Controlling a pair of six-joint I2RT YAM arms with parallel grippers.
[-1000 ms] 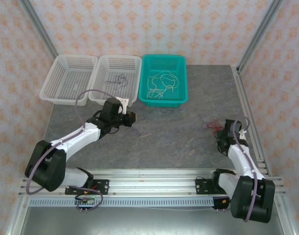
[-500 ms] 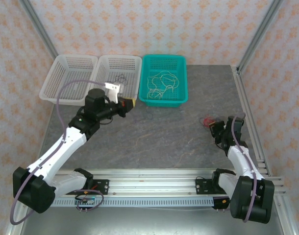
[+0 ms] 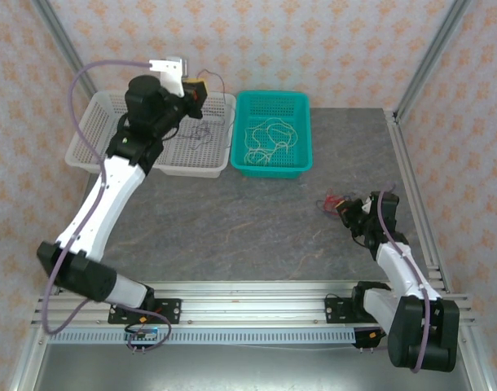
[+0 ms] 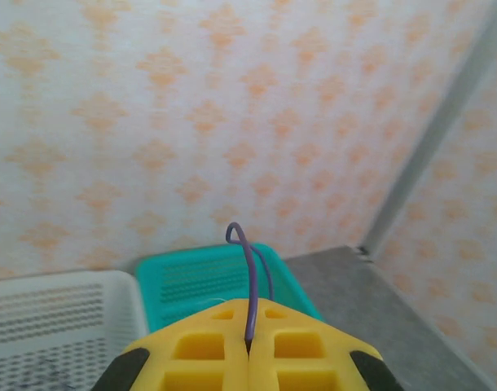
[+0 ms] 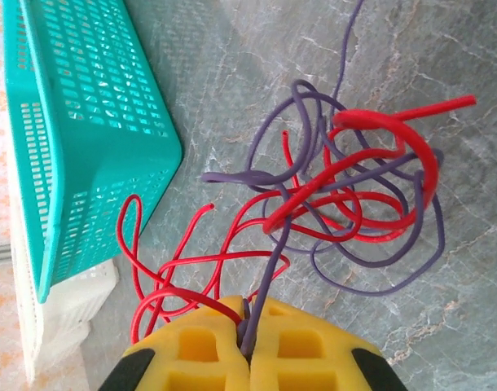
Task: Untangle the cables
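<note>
I will lower my left gripper next toward the basket's bottom and release the thin dark purple cable, since the middle white basket (image 3: 224, 155) already has more purple cable.
My left gripper (image 3: 203, 88) is raised high over the middle white basket (image 3: 224, 155), shut on a thin dark purple cable (image 4: 250, 269) that loops out past its yellow fingertips (image 4: 216, 334). More purple cable (image 3: 197, 132) lies in that basket. On the table at the right, my right gripper (image 3: 345, 208) is shut on a purple strand (image 5: 274, 261) and a red strand (image 5: 183, 295) of a red and purple tangle (image 5: 371, 171), seen from above as a small heap (image 3: 333, 199). The cream-white cable (image 3: 269, 138) lies coiled in the teal basket (image 3: 273, 99).
A second white basket (image 3: 85, 151) stands at the far left of the row. The teal basket's corner (image 5: 77, 122) lies close to the red loops. Metal frame posts (image 3: 424, 57) rise at the back corners, and a rail (image 3: 411, 195) runs along the right table edge.
My left arm has swung up and back from the table's middle to high over the white baskets, still holding purple cable. My right gripper has crept left, dragging the tangle with it.
</note>
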